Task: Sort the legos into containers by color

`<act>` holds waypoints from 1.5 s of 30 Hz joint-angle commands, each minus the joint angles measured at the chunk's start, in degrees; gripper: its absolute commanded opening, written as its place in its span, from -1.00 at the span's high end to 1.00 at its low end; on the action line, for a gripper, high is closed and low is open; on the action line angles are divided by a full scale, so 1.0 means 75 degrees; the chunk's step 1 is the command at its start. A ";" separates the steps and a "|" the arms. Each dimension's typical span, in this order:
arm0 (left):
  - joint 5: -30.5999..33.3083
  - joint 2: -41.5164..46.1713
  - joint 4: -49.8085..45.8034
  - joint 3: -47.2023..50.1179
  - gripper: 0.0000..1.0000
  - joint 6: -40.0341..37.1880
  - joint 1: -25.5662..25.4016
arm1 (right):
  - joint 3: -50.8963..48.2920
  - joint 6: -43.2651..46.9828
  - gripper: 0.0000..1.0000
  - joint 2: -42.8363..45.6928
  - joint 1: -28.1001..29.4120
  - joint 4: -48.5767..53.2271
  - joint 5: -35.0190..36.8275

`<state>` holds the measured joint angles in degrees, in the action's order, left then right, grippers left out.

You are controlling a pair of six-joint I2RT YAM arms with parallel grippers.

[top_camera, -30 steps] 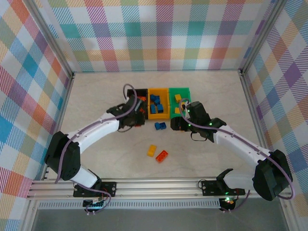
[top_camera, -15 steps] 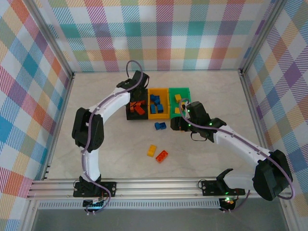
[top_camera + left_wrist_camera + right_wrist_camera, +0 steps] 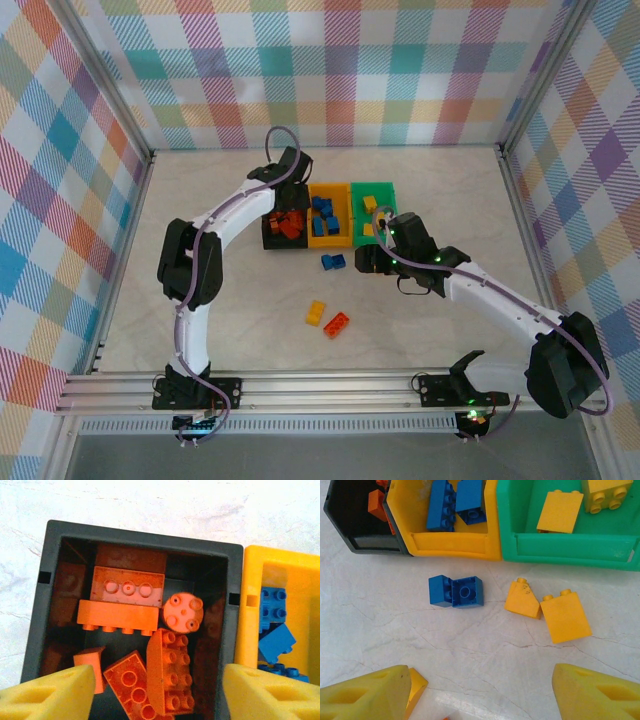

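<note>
The yellow lego by the orange-red one lies unsorted, below and back from my right gripper, so I should draw back and lower my open fingers around it.
My left gripper (image 3: 160, 695) hangs open over the black container (image 3: 140, 535), and its yellow fingertips (image 3: 47, 692) touch nothing. Several orange-red legos (image 3: 170, 672) lie loose inside that bin. The yellow-orange container (image 3: 330, 240) holds blue legos (image 3: 272, 610), and the green container (image 3: 570, 547) holds yellow ones (image 3: 560, 511). In front of the bins my right gripper (image 3: 482, 695) stands open above bare table. Ahead of it lie two blue legos (image 3: 456, 591) and two yellow legos (image 3: 522, 599), (image 3: 565, 616). Another yellow lego (image 3: 417, 687) sits beside its left finger.
A yellow lego (image 3: 316, 313) and an orange-red lego (image 3: 337, 324) lie together on the table nearer the arm bases. The marble-patterned table (image 3: 200, 200) is walled by checked panels on three sides. The left arm (image 3: 225, 215) arches over the table's left half.
The left arm swung from the front of the black container to reach over it from behind, and its gripper went from shut to open. The right arm has barely moved.
</note>
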<state>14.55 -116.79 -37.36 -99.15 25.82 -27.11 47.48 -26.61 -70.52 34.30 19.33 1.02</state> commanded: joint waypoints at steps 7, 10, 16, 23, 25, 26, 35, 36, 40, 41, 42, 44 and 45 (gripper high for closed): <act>-0.0711 0.2761 0.0902 0.2358 -0.76 0.0427 -0.0554 | -0.0166 0.0345 -0.52 -0.0247 0.0265 -0.0223 -0.1039; -0.0874 0.3769 0.1223 0.3489 -1.00 0.0676 -0.0557 | 0.0016 0.0635 -0.55 -0.0793 0.0922 -0.0229 -0.1132; -0.0472 0.5520 0.0749 0.4701 -1.00 0.0684 -0.0527 | 0.0703 0.0488 -0.57 -0.2257 0.2204 -0.0109 -0.0747; -0.0299 0.6573 0.0480 0.5326 -1.00 0.0658 -0.0369 | 0.1335 -0.0506 -0.56 -0.3391 0.2920 0.0079 -0.0394; -0.0365 0.6651 0.0492 0.5414 -1.00 0.0665 -0.0306 | 0.1605 -0.0794 -0.56 -0.3688 0.3084 0.0475 -0.0221; -0.0387 0.6672 0.0504 0.5458 -1.00 0.0658 -0.0285 | 0.1674 -0.0910 -0.56 -0.3780 0.3147 0.0566 -0.0154; -0.0543 0.6801 0.0615 0.5662 -1.00 0.0600 -0.0026 | 0.2668 -0.1100 -0.43 -0.4761 0.3595 0.1333 0.0154; -0.0564 0.6828 0.0599 0.5675 -1.00 0.0600 0.0030 | 0.2769 -0.1072 -0.39 -0.4851 0.3604 0.1430 0.0282; -0.0616 0.6922 0.0610 0.5752 -1.00 0.0610 0.0122 | 0.2997 -0.0981 -0.16 -0.5122 0.3613 0.1754 0.0765; -0.0646 0.6935 0.0630 0.5756 -1.00 0.0607 0.0134 | 0.2988 -0.0972 -0.09 -0.5150 0.3612 0.1753 0.0833; -0.0655 0.6936 0.0644 0.5767 -1.00 0.0612 0.0149 | 0.2975 -0.0958 -0.01 -0.5163 0.3617 0.1757 0.0908; -0.0694 0.6905 0.0646 0.5762 -1.00 0.0617 0.0146 | 0.2965 -0.0941 0.11 -0.5125 0.3619 0.1758 0.1059; -0.0707 0.6890 0.0646 0.5756 -1.00 0.0623 0.0151 | 0.2923 -0.0908 0.17 -0.5058 0.3617 0.1704 0.1114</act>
<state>9.98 -65.91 -32.82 -56.51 30.44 -26.79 69.04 -33.76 -107.98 61.21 30.35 6.11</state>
